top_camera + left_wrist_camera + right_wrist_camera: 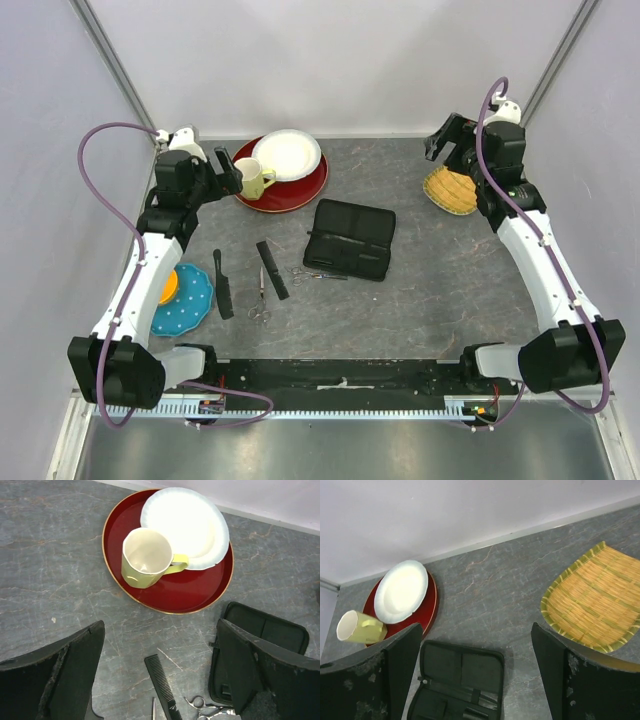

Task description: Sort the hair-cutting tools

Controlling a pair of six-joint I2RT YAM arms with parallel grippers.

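Note:
My right gripper is going to cross over next, moving back and down past the case (349, 238) onto the slim black comb's near end (281, 292), because that end is clear of both scissors.
A slim black comb (272, 269) lies on the table left of the open black case (349, 238); it also shows in the left wrist view (163, 688). A handled black comb (222, 285) lies further left. Silver scissors (261, 298) lie between the combs. A second pair of silver scissors (318, 273) lies at the case's near edge, its rings visible in the left wrist view (200, 703). My left gripper (230, 172) is open and empty, raised at the far left. My right gripper (441, 140) is open and empty, raised at the far right.
A red plate (300, 190) at the back holds a white plate (287, 154) and a yellow mug (252, 180). A woven yellow tray (449, 190) sits at the right. A blue dotted plate (185, 302) with an orange thing is at the near left.

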